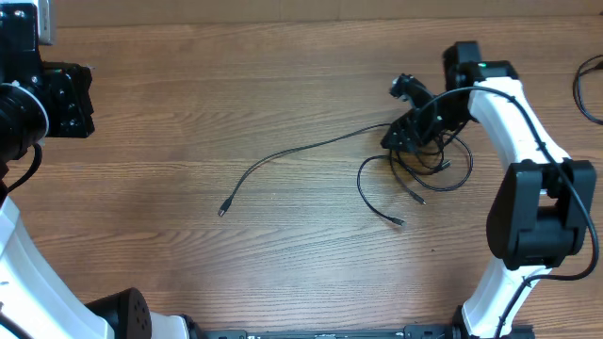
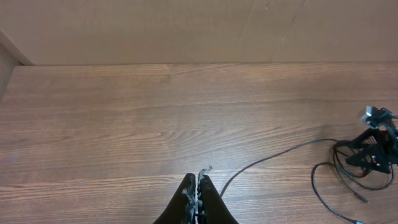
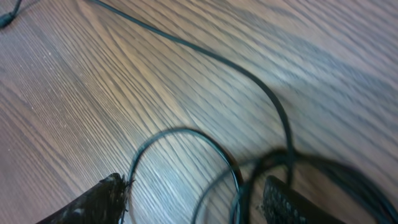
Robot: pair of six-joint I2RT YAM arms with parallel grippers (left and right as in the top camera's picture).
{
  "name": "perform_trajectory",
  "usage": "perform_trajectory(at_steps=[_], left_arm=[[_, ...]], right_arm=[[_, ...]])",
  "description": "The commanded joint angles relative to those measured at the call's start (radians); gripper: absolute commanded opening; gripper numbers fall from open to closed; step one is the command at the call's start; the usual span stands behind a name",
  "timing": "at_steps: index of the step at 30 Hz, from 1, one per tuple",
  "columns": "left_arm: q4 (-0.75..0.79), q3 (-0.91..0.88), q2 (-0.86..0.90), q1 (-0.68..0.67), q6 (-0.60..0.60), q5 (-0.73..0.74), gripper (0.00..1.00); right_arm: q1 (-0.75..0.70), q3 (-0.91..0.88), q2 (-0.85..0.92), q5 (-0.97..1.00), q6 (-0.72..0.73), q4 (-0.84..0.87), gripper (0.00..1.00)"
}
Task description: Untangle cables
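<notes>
My right gripper needs to go toward the right in its wrist view, then down over the long piece of cable, since the piece runs beside one finger instead of between both.
The thin black cables [image 1: 429, 165] lie in a tangle of loops on the wooden table at the right. One long strand [image 1: 283, 155] runs out to the left and ends in a small plug [image 1: 223, 211]. My right gripper [image 1: 407, 135] is low over the tangle, open, its fingertips [image 3: 199, 196] astride loops of cable [image 3: 186, 134]. My left gripper [image 2: 198, 186] is shut and empty, far to the left; the long strand [image 2: 273, 158] and the tangle [image 2: 367, 158] show at the right of its view.
Another black cord [image 1: 589, 89] loops at the table's right edge. A light wall [image 2: 186, 28] borders the table's far side in the left wrist view. The left arm's raised wrist and gripper are at the far left.
</notes>
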Motion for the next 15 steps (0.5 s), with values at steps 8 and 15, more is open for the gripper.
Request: perform_trajectory(at_steps=[8,15], left_arm=[[-0.001,-0.001,-0.018,-0.007,0.014,-0.009,0.04],[-0.001,-0.002,-0.018,-0.007,0.015,-0.009,0.04]], right_arm=[[0.013,-0.052,-0.008,0.048,0.032,0.085,0.66],[0.013,-0.050,-0.009,0.067,0.068,0.085,0.66]])
